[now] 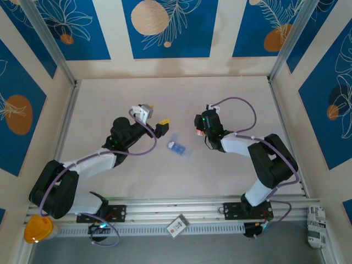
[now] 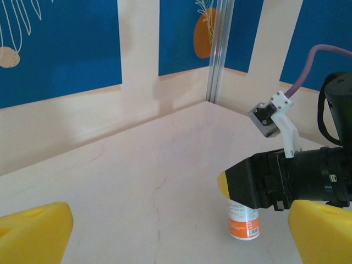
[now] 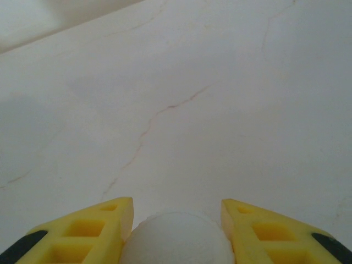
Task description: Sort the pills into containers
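The robot should lower its right gripper slightly next and only then open its yellow fingers to release the white cap (image 3: 176,239), because the white and orange bottle is still just above the tabletop.
The containers, a small translucent blue pill box (image 1: 177,147), lie on the pale table between the two arms. My right gripper (image 1: 199,130) is shut on the white cap (image 3: 176,239) of a small orange bottle (image 2: 243,220), which hangs upright just above the table to the right of the box. Its yellow fingers (image 3: 91,234) press the cap from both sides. My left gripper (image 1: 162,127) stands open and holds nothing, just up-left of the box, its yellow fingertips (image 2: 33,231) wide apart. The pills are out of view.
Blue-and-cream walls close in the table on three sides, with metal posts in the far corners (image 2: 219,49). An aluminium rail (image 1: 181,212) runs along the near edge, with a white card (image 1: 177,225) on it and an orange object (image 1: 37,230) at its left end.
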